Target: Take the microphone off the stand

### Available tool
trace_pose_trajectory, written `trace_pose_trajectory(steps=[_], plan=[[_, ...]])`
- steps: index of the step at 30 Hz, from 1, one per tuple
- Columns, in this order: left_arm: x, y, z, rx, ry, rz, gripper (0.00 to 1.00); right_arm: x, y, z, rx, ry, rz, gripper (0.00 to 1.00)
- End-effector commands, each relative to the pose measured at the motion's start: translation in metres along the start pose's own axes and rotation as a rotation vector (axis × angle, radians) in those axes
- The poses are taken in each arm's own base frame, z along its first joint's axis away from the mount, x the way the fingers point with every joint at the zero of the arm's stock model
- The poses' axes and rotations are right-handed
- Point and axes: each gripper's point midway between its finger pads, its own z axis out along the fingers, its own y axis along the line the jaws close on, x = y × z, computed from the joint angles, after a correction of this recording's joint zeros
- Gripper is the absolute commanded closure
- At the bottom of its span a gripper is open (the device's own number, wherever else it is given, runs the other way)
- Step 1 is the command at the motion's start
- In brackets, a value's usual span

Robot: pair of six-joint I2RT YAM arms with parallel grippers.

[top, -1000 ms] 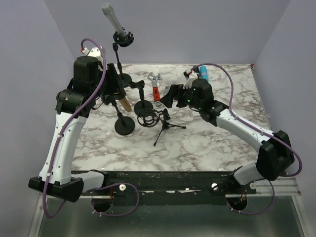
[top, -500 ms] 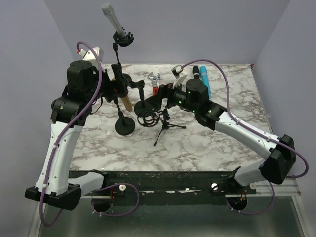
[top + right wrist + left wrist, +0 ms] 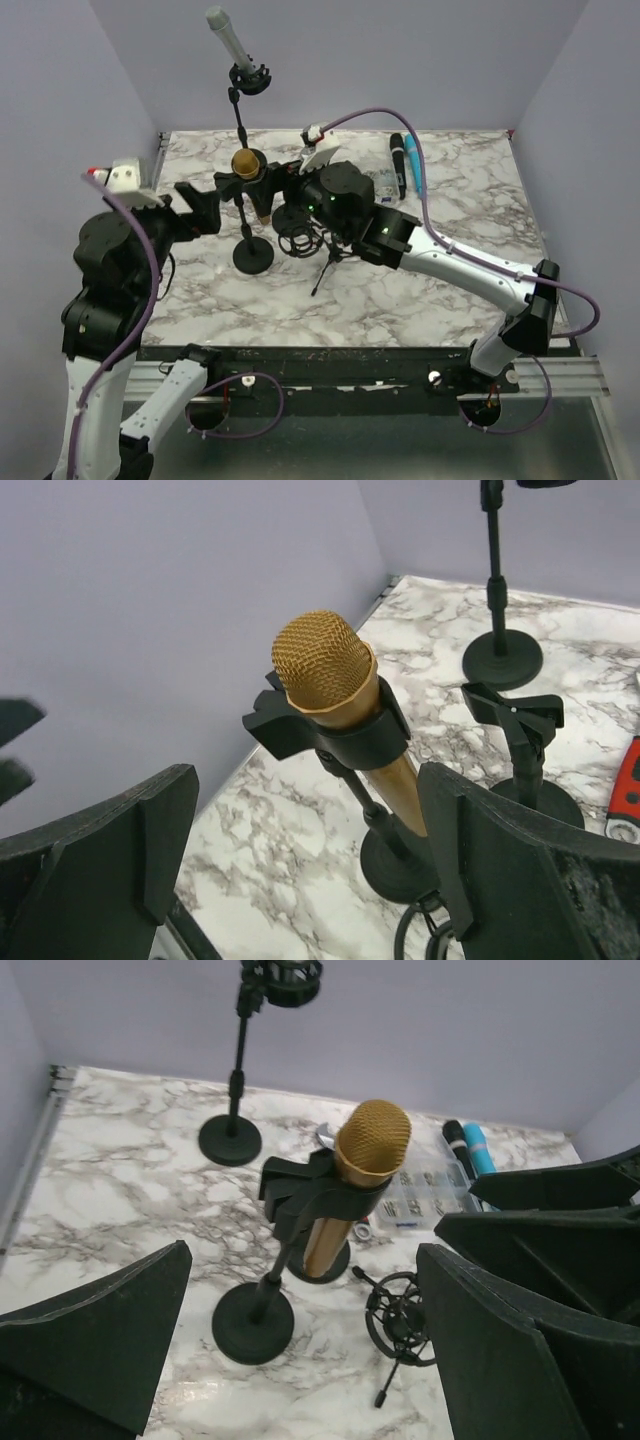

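The gold head (image 3: 246, 163) (image 3: 322, 660) stands free above the black clip. I will swing my right gripper toward the microphone and slide its spread fingers around that head.
A gold microphone (image 3: 247, 162) sits head-up in the black clip of a short stand (image 3: 253, 255) with a round base. My left gripper (image 3: 197, 203) hangs open to the left of it, apart from it; in the left wrist view the microphone (image 3: 372, 1145) and the stand (image 3: 253, 1322) lie ahead between the wide fingers of that gripper (image 3: 303, 1290). My right gripper (image 3: 285, 182) is open just right of the microphone head. In the right wrist view the microphone (image 3: 322, 670) stands between and beyond the spread fingers of that gripper (image 3: 308, 780), untouched.
A grey microphone (image 3: 228, 38) sits on a tall stand at the back. An empty clip stand (image 3: 520, 730) and a shock mount on a small tripod (image 3: 300, 240) stand right of the gold one. A black microphone (image 3: 398, 160), a blue one (image 3: 415, 160) and a clear box (image 3: 425, 1195) lie at the back right.
My left gripper has opened and the left arm has pulled back to the left and toward the near edge. The right arm has moved left, up to the gold microphone.
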Motion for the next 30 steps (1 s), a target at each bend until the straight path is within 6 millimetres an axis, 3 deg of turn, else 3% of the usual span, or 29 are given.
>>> trace_pose_trajectory(steps=[1,7,12,20,24,30], plan=[[-0.011,0.037,-0.030,-0.160,-0.184,-0.025,0.01,-0.004,-0.013,0.011,0.260,-0.068,-0.033,0.01],[0.002,0.048,-0.051,-0.168,-0.247,-0.026,0.01,0.003,-0.015,0.029,0.464,-0.090,-0.132,0.01],[0.019,0.048,-0.054,-0.144,-0.222,-0.026,0.01,0.011,-0.014,0.053,0.505,-0.078,-0.211,0.02],[0.049,0.050,-0.053,-0.117,-0.165,-0.002,0.02,0.013,-0.024,0.072,0.599,-0.122,-0.401,0.07],[0.060,0.049,-0.053,-0.100,-0.140,0.002,0.02,0.016,-0.026,0.079,0.612,-0.124,-0.448,0.17],[0.073,0.044,-0.051,-0.063,-0.107,-0.011,0.02,0.013,-0.024,0.089,0.574,-0.144,-0.408,0.47]])
